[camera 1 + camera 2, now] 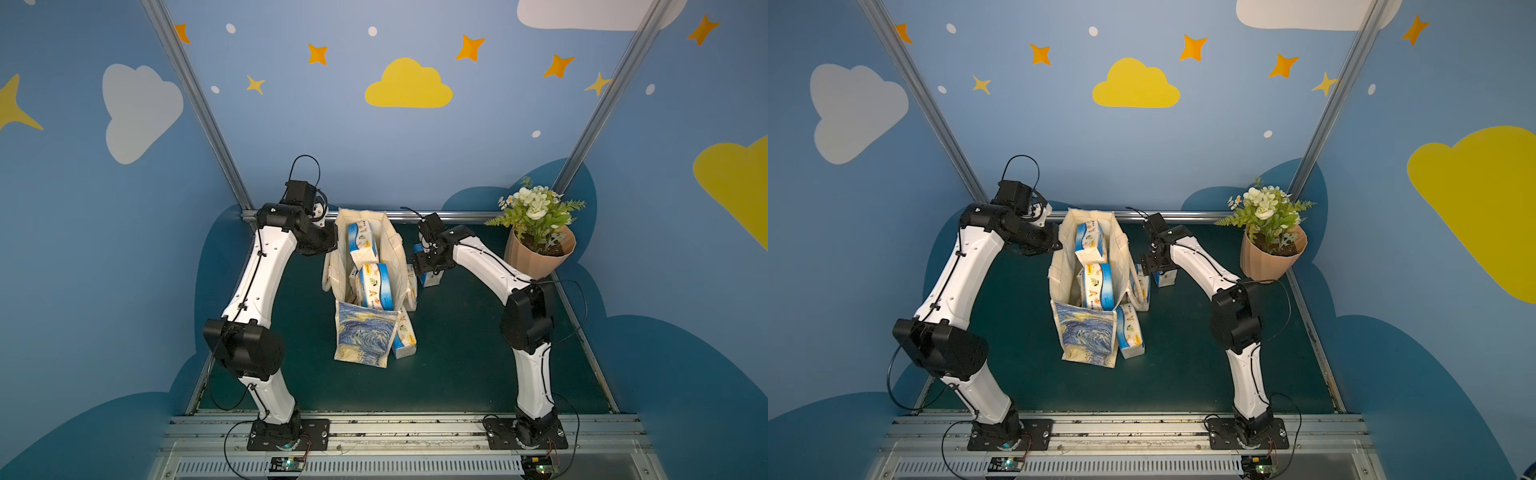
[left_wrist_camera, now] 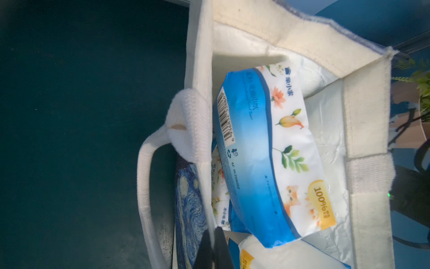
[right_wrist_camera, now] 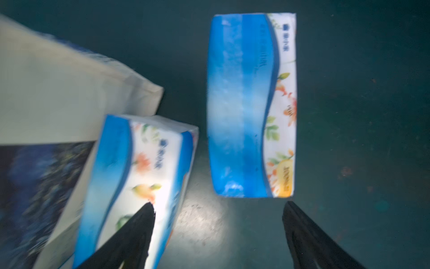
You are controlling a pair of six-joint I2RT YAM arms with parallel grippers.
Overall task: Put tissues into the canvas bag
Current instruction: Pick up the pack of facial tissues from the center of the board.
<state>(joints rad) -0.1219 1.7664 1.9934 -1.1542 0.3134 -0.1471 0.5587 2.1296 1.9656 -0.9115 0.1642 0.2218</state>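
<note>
My right gripper is open but still short of the flat pack (image 3: 251,127), so next it will lower, move outward and a little away from the bag, and close across it.
The cream canvas bag (image 1: 365,337) (image 1: 1088,337) stands open at mid-table, its swirly blue print facing the front. Three tissues packs (image 1: 374,286) (image 1: 362,237) show inside it; in the left wrist view a blue-and-white pack (image 2: 263,151) fills its mouth. My left gripper (image 2: 212,235) is shut on the bag's left wall (image 2: 200,69). My right gripper (image 3: 217,209) hangs open just right of the bag. Ahead of its fingertips a pack (image 3: 251,104) lies flat on the table. Another pack (image 3: 139,181) leans on the bag, under one finger (image 3: 139,223).
One more pack (image 1: 405,337) stands against the bag's front right corner. A peach flowerpot (image 1: 540,254) (image 1: 1273,259) with white flowers sits at the back right by the wall. The bag's loose handle (image 2: 145,186) droops outside its left wall. The table is dark green.
</note>
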